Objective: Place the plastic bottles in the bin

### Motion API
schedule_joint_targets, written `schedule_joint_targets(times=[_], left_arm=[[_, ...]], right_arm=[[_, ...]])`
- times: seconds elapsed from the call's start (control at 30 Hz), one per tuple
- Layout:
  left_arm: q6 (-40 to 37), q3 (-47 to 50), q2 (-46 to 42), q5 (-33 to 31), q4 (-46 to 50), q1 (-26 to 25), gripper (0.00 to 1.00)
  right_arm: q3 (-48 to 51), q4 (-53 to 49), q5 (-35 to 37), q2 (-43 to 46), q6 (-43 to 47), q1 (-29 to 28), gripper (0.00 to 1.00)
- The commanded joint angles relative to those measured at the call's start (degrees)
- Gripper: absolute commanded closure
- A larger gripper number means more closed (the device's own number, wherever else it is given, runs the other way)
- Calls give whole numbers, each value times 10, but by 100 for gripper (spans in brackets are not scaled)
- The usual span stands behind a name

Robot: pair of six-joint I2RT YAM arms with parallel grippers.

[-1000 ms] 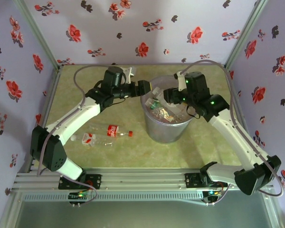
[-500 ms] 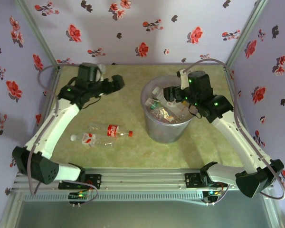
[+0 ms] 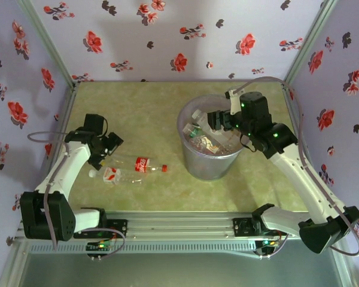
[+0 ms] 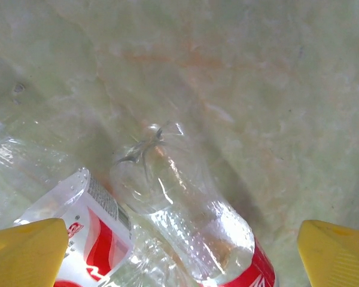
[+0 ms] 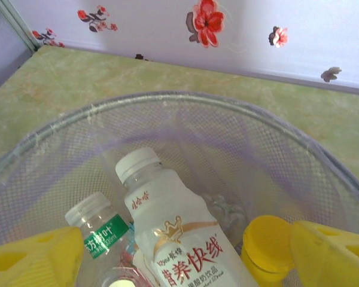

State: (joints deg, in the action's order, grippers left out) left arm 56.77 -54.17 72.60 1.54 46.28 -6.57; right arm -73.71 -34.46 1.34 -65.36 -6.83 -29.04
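The red cap points away, and the clear base end of the red-capped bottle (image 3: 119,159) (image 4: 167,173) is nearest the fingers of my open left gripper. My left gripper will move down onto that end next.
Two crushed clear plastic bottles with red labels lie side by side on the table, one (image 3: 142,163) with a red cap, the other (image 3: 110,174) nearer the left arm. My left gripper (image 3: 112,143) hovers just behind them, open. In the left wrist view its yellow fingertips (image 4: 24,251) straddle both bottles (image 4: 185,221) from above without touching. The bin (image 3: 191,160) stands mid-table and holds several bottles. My right gripper (image 3: 216,119) hangs open over its right rim; below it lie a white bottle (image 5: 179,233), a green-labelled clear one (image 5: 99,233) and a yellow cap (image 5: 266,245).
Flowered walls close the table on three sides, with metal corner posts. The bin's mesh wall (image 5: 167,98) curves close in front of the right wrist camera. Bare green tabletop (image 3: 137,101) lies behind the left gripper and to the right of the bin.
The left arm has swung away from the bin's left rim, back and down to the two bottles on the table. The right gripper has stayed open over the bin.
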Motion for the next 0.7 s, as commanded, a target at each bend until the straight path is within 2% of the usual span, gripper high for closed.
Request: schedule_joint_targets(times=[0.0,0.67], left_arm=[[28,15,28,2,-42,3,2],[82,82,109,28,-160,-11,10]], right_arm=[[13,0,11,13,8,0,11],[27,0,18,21,8,0,11]])
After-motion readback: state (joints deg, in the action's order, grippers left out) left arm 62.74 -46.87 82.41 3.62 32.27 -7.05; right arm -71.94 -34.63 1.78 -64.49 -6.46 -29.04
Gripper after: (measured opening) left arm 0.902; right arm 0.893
